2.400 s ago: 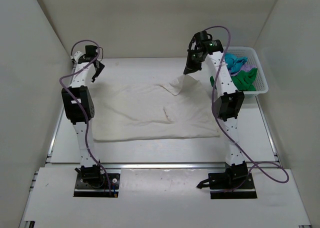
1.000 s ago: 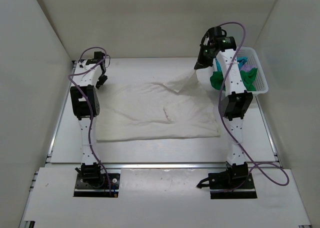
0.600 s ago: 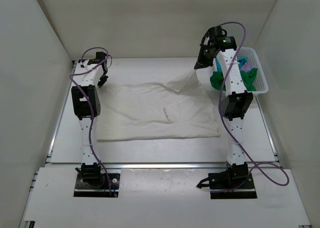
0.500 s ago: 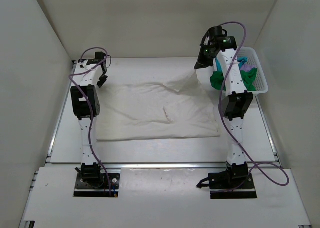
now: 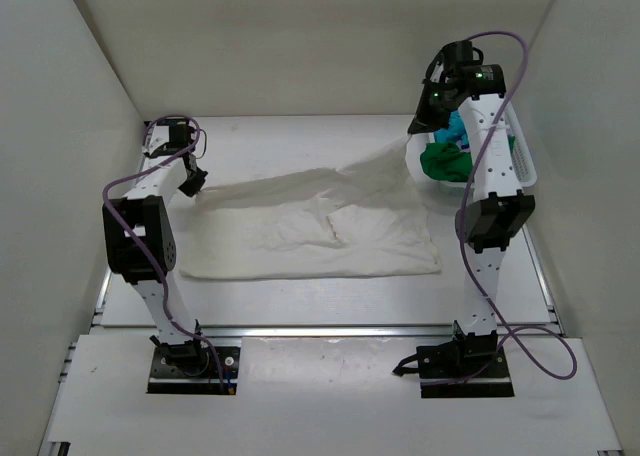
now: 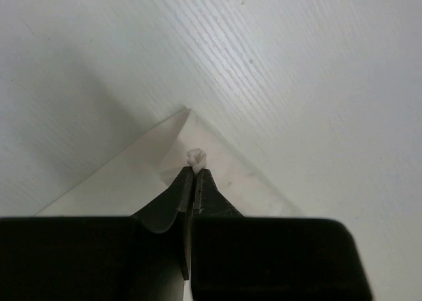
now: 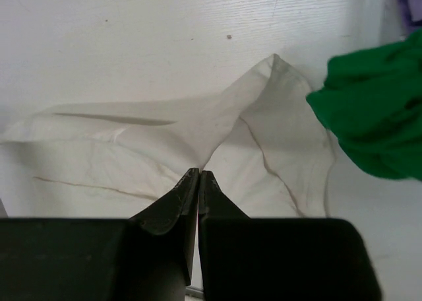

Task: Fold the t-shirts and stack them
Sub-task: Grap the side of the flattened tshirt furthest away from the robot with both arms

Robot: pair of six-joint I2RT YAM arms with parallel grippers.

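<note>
The shirt's far edge is already lifted, so I should next carry the pinched corner of the shirt back toward my base with my left gripper. Then I should release it over the flat cloth nearer me (image 5: 200, 228).
The large cream-white t-shirt (image 5: 320, 231) lies spread on the table, its far edge lifted into a taut band between my two grippers. My left gripper (image 5: 189, 185) is shut on the shirt's far left corner; in the left wrist view a small pinch of cloth (image 6: 196, 158) pokes out past the left gripper (image 6: 194, 172). My right gripper (image 5: 420, 126) is shut on the far right corner, raised beside the basket. In the right wrist view the cloth (image 7: 165, 149) fans out from the right gripper (image 7: 199, 174). Green (image 5: 440, 163) and turquoise-blue (image 5: 457, 131) t-shirts sit in the basket.
The white lattice basket (image 5: 527, 168) stands at the table's far right, partly hidden behind my right arm. The green shirt (image 7: 379, 113) bulges close to the lifted cream corner. White enclosure walls stand at the left, back and right.
My left gripper has shut on the shirt's far left corner. The right arm has risen up and to the right, stretching the far edge off the table.
</note>
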